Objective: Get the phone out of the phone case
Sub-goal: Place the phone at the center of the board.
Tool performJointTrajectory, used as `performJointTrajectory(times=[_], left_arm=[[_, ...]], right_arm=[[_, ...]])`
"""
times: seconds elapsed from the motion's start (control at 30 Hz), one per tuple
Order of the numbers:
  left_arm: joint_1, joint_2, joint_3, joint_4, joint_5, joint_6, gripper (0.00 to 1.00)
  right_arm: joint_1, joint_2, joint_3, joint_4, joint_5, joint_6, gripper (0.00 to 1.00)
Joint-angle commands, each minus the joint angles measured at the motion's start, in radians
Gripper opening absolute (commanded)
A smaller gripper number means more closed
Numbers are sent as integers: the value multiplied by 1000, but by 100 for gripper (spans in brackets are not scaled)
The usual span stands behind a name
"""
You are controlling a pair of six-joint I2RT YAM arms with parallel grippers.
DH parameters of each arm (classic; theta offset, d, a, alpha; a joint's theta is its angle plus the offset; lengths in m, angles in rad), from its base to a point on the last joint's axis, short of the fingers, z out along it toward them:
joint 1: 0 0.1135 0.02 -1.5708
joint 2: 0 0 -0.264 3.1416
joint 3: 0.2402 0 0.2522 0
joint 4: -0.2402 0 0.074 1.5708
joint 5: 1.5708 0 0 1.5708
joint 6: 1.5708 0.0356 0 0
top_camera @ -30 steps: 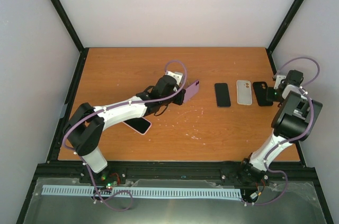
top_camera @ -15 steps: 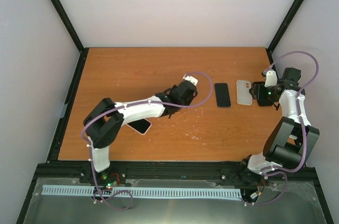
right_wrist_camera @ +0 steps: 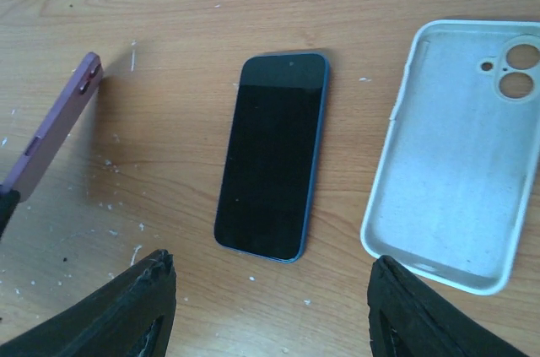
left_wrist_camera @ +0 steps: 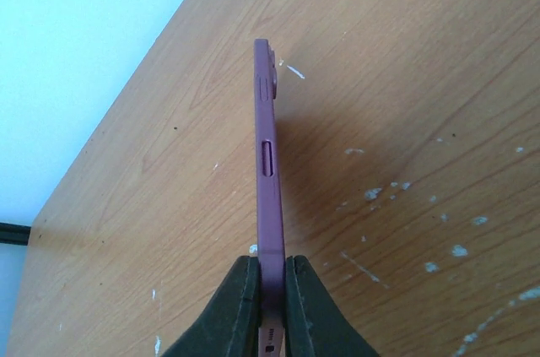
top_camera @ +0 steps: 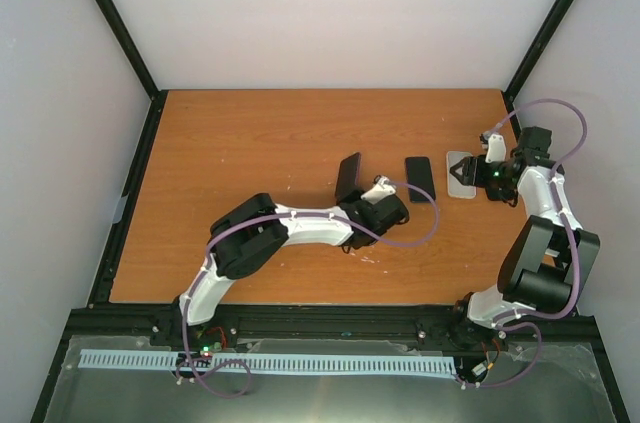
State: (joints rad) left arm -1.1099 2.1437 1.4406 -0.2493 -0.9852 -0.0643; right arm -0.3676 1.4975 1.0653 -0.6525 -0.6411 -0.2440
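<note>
I will next bring the purple phone (top_camera: 348,175) down with my left gripper onto the bare wood beside the dark blue phone and release its lower end, because that spot is clear.
My left gripper (top_camera: 354,201) is shut on the lower end of a purple phone and holds it on edge above the table's middle. The left wrist view shows the purple phone (left_wrist_camera: 268,163) edge-on between my fingers (left_wrist_camera: 240,298). A dark blue phone (top_camera: 420,178) lies flat, screen up, just to the right, and it also shows in the right wrist view (right_wrist_camera: 272,154). My right gripper (top_camera: 468,171) is open and empty, hovering over the near end of a white empty case (right_wrist_camera: 460,154).
The white case (top_camera: 458,183) lies right of the dark phone, inner side up. The purple phone's tip (right_wrist_camera: 55,133) shows at the left of the right wrist view. The left arm (top_camera: 290,228) stretches low across the table's middle. The black frame rail (top_camera: 330,318) runs along the near edge.
The left arm has swung right and turned, and the purple phone now stands on edge near the dark phone. The right gripper has moved left, from the black case to over the white case.
</note>
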Motion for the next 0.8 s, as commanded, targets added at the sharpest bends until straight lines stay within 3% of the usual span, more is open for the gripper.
performJointTrajectory(times=[0.0,0.17,0.43,0.57,0.67,0.77], left_arm=[[-34,70,79,-87,-38,-56,0],[-54,188,193,-213,-29,-140,0],[-70,212,222,-212,16,-164,6],[-70,202,221,-201,58,-164,13],[-70,174,206,-184,103,-163,28],[-68,141,183,-157,152,-162,36]], right_arm=[[23,5,6,32,-36,40,61],[25,6,-1,35,-33,38,61],[25,4,-4,33,-36,35,61],[27,5,-5,23,-46,2,62],[31,24,14,-26,-75,-56,62],[40,36,29,-47,-74,-79,62]])
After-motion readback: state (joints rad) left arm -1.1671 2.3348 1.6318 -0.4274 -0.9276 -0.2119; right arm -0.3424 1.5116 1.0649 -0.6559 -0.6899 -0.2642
